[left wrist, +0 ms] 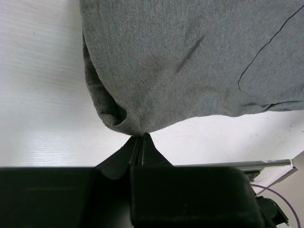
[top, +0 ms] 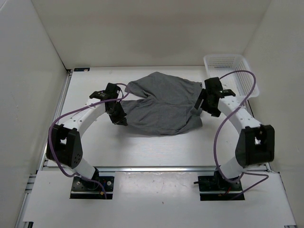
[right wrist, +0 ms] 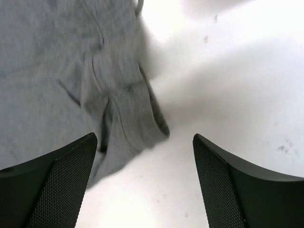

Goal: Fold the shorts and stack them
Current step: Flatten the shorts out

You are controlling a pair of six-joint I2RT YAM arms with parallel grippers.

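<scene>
My left gripper is already pinching the other end of the shorts' near edge, so my right gripper should next move back and down onto the shorts' near corner (top: 198,124) (right wrist: 159,135) and close there.
The grey shorts (top: 161,102) lie spread in the middle of the table, partly folded over. My left gripper (top: 119,117) is at their left edge, shut on a pinch of the fabric's hem (left wrist: 128,124); its fingertips (left wrist: 146,142) meet at the cloth. My right gripper (top: 203,108) is at the shorts' right edge, open and empty, a hand's breadth above the table. In the right wrist view the rumpled edge of the shorts (right wrist: 118,114) lies ahead and left of the wide-open fingers (right wrist: 61,175).
A white mesh basket (top: 232,71) stands at the back right corner, just behind the right arm. White walls enclose the table on three sides. Purple cables loop over both arms.
</scene>
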